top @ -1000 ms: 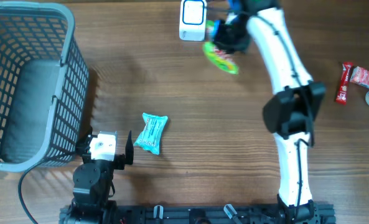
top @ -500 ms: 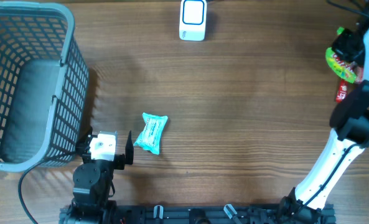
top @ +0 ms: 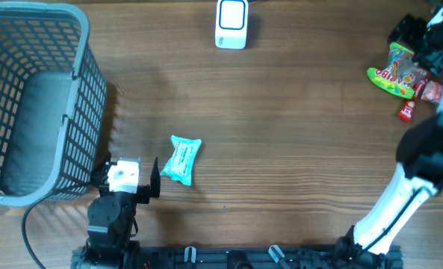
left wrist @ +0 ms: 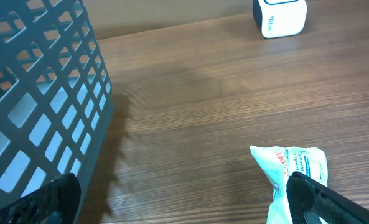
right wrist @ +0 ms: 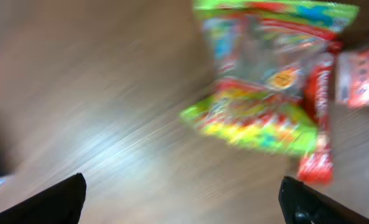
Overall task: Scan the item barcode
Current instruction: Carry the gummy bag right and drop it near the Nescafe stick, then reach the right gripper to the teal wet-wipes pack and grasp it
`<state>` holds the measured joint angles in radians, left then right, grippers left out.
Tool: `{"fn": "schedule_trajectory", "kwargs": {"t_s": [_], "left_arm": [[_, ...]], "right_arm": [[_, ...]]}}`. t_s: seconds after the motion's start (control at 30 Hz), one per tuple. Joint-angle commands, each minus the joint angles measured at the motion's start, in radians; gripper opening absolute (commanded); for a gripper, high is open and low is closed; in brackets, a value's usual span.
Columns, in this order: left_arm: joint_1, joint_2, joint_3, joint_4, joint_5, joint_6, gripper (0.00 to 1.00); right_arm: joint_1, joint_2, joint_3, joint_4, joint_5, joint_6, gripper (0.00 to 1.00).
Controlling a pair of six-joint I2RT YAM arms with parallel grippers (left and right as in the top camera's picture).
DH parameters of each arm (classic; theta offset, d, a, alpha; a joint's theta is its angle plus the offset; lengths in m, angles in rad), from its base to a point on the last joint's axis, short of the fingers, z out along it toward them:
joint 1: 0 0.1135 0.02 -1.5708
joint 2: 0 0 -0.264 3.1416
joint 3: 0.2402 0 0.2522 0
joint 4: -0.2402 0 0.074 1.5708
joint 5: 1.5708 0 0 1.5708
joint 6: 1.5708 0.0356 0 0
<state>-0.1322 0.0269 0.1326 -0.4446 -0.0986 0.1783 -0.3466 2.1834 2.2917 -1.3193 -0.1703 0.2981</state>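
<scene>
I next swing my empty right gripper off the candy bag, back and down onto the far end of the teal packet [top: 182, 159], alone on open table.
The white barcode scanner [top: 231, 24] stands at the table's far edge and shows small in the left wrist view [left wrist: 280, 15]. A green and yellow candy bag [top: 391, 75] lies flat at the far right. In the blurred right wrist view the bag [right wrist: 265, 81] lies ahead of my right gripper [right wrist: 184, 199], whose jaws stand open and empty. Seen from overhead, my right gripper [top: 421, 36] hovers just above the bag. A teal packet [top: 182, 159] lies near my left gripper [top: 128, 168]. That gripper [left wrist: 184, 202] is open, its right finger next to the packet [left wrist: 293, 171].
A grey slatted basket [top: 34, 97] fills the left side and stands close beside the left gripper [left wrist: 35, 93]. Red snack packets [top: 423, 93] lie by the candy bag at the right edge, also in the right wrist view [right wrist: 315, 137].
The right arm swung from the scanner to the far right with the candy bag, then opened; the bag now lies on the table. The left arm and teal packet stayed still.
</scene>
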Motion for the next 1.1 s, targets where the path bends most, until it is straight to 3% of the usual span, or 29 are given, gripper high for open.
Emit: {"fn": "schedule_trajectory", "kwargs": {"t_s": [0.0,0.07,0.2,0.43,0.57,0.67,0.8,1.07], "left_arm": [[-0.007,-0.005,-0.003,0.003,0.013,-0.010,1.00],[-0.007,-0.005,-0.003,0.003,0.012,-0.010,1.00],[-0.007,-0.005,-0.003,0.003,0.012,-0.010,1.00],[-0.007,-0.005,-0.003,0.003,0.013,-0.009,1.00],[-0.007,-0.005,-0.003,0.003,0.012,-0.010,1.00],[-0.007,-0.005,-0.003,0.003,0.013,-0.010,1.00],[-0.007,-0.005,-0.003,0.003,0.012,-0.010,1.00],[-0.007,-0.005,-0.003,0.003,0.013,-0.009,1.00]], "right_arm": [[0.199,-0.129,0.040,-0.154,-0.127,0.055,1.00],[0.329,-0.121,0.016,-0.241,-0.172,0.130,1.00],[0.566,-0.105,-0.072,-0.193,-0.274,0.233,1.00],[0.992,-0.101,-0.475,0.253,-0.281,0.466,1.00],[1.141,-0.063,-0.536,0.402,-0.201,0.550,1.00],[1.191,-0.005,-0.536,0.405,-0.137,0.603,0.99],[1.228,0.091,-0.536,0.369,-0.091,0.603,0.91],[1.217,0.111,-0.536,0.304,-0.016,0.592,0.65]]}}
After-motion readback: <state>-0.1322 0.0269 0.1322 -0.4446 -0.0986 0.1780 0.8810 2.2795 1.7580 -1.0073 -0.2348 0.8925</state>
